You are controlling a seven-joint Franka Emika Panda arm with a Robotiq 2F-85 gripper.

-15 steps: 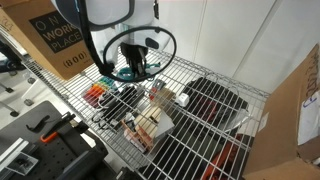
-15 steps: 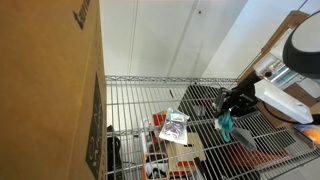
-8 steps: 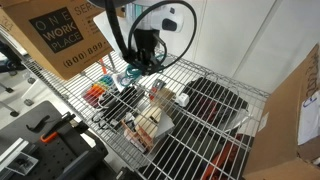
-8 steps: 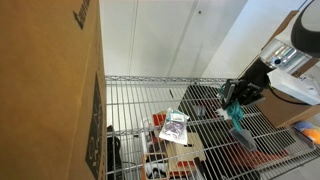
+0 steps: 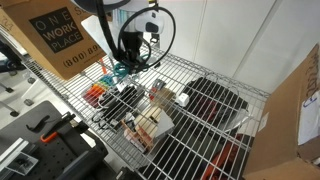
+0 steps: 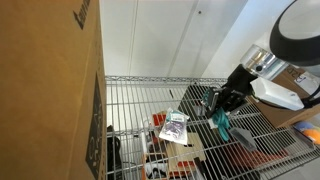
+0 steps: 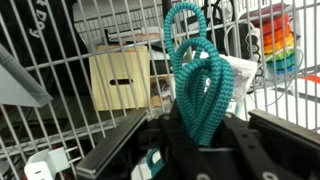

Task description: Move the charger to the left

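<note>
The dangling charger should next swing sideways with my gripper above the wire shelf toward the coloured markers (image 5: pixel 99 94) (image 7: pixel 279 43). My gripper should turn slightly and open there.
There (image 7: pixel 200 75) is a teal braided cord in loops, and it fills the middle of the wrist view. My gripper (image 7: pixel 200 128) is shut on the cord's upper part. In both exterior views the gripper (image 5: pixel 130 60) (image 6: pixel 222 104) hangs just above the wire shelf. The teal cord (image 5: pixel 121 69) (image 6: pixel 222 123) dangles from it, near the shelf's edge by the cardboard box. I cannot tell whether the cord touches the wire.
A wire shelf (image 5: pixel 200 70) carries a small packet, with a tan block (image 5: pixel 150 126) (image 7: pixel 120 80), rainbow-coloured things and a black bag beneath the wires (image 6: pixel 174 126). A printed cardboard box (image 5: pixel 58 40) stands close to the gripper. A big box (image 6: pixel 50 90) blocks one side.
The gripper rose with the teal cord, then came back down and shifted toward the printed cardboard box. It has stayed shut on the cord.
</note>
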